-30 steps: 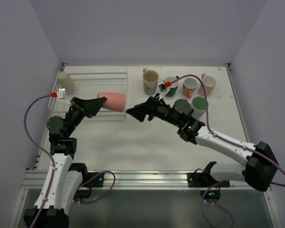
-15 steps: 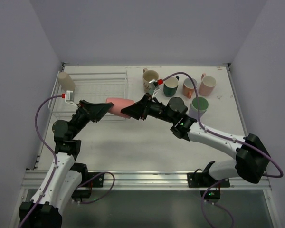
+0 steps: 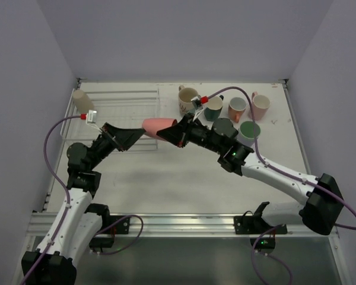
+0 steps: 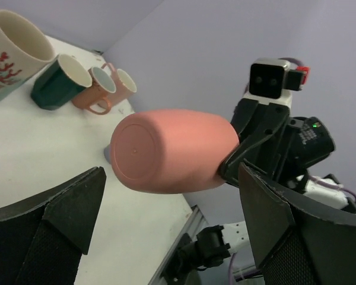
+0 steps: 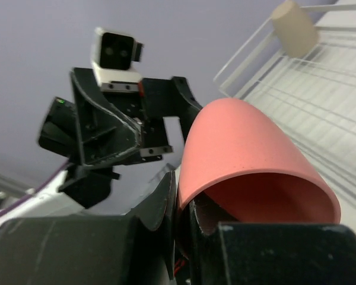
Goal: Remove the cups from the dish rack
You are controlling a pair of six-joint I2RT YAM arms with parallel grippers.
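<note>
The sideways cup in my right gripper swings away from the rack [image 3: 115, 101] next, tilts down, lowers and gets released on bare tabletop [image 3: 210, 153] beside the mint green cup.
A salmon-pink handleless cup [image 3: 157, 126] hangs on its side just off the right edge of the dish rack [image 3: 115, 101]. My right gripper [image 3: 177, 133] is shut on its rim, one finger inside the cup [image 5: 243, 148] and one outside, as the right wrist view shows. My left gripper [image 3: 135, 136] stands open at the cup's base end. In the left wrist view the cup [image 4: 172, 151] lies beyond my left gripper [image 4: 171, 178], touching neither finger. A beige cup [image 3: 82, 101] rests in the rack's far left corner.
Several cups stand on the table to the right of the rack: a floral mug [image 3: 188, 100], a dark green cup [image 3: 213, 108], an orange mug [image 3: 237, 108], a pink mug [image 3: 260, 105] and a mint green cup [image 3: 248, 130]. Walls close in the table on three sides.
My left gripper has opened and let go of the salmon-pink cup. My right gripper has shut on its rim, and the cup has shifted right, off the rack.
</note>
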